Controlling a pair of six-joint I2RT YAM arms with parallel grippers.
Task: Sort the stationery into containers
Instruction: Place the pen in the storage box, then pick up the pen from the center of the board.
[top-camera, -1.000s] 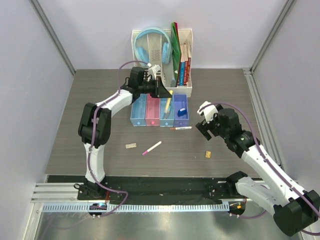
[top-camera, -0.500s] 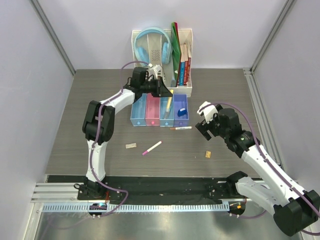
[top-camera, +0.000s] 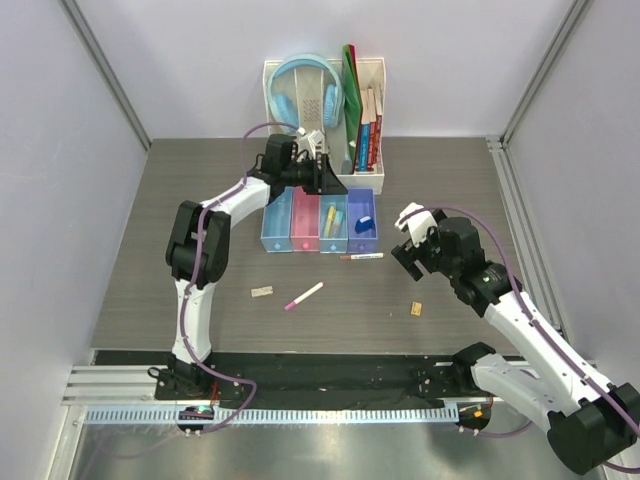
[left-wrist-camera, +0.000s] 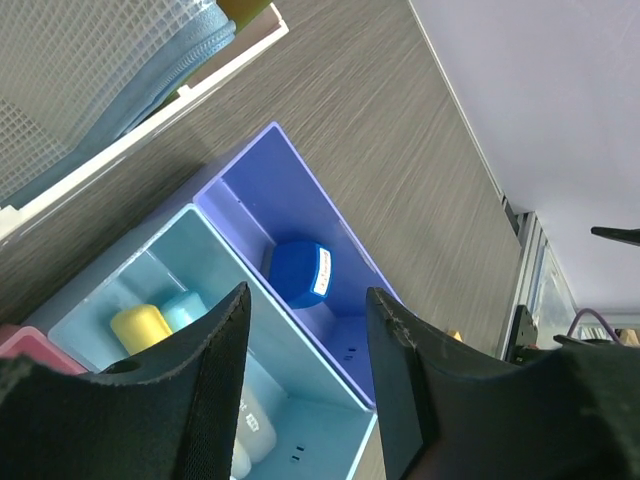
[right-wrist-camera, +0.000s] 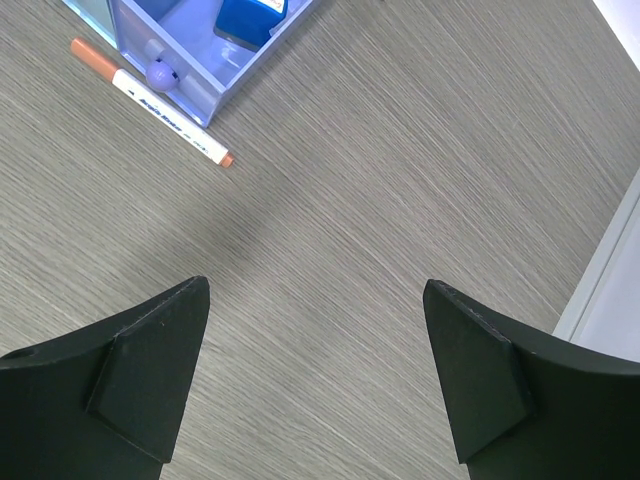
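Observation:
I will bring my left gripper back past the bins and down onto the pen's white body (top-camera: 305, 295), since the pink-tipped pen lies on the tabletop outside the bins.
The containers form a row: blue (top-camera: 277, 224), pink (top-camera: 304, 224), light blue (top-camera: 333, 236) and purple-blue (top-camera: 363, 238). My left gripper (top-camera: 318, 176) hovers over their far end, open and holding nothing (left-wrist-camera: 307, 296). The yellow highlighter (top-camera: 332, 215) lies in the light blue bin (left-wrist-camera: 300, 400), seen there as a yellow end (left-wrist-camera: 140, 327). A blue block (left-wrist-camera: 300, 273) sits in the purple-blue bin. On the table lie the white marker (top-camera: 361, 257), the pink-tipped pen (top-camera: 303, 296), a grey block (top-camera: 262, 292) and a tan block (top-camera: 415, 309). My right gripper (top-camera: 408, 246) stands open over bare table (right-wrist-camera: 315, 290), right of the marker (right-wrist-camera: 150, 100).
A white desk organiser (top-camera: 372, 70) with light-blue headphones (top-camera: 302, 90) and upright books (top-camera: 366, 125) stands right behind the bins. Grey walls close in the table on both sides. A black rail (top-camera: 320, 372) runs along the near edge.
My left gripper has opened and let go of the yellow highlighter, which now lies down in the light blue bin instead of leaning up from it. The right arm has not moved.

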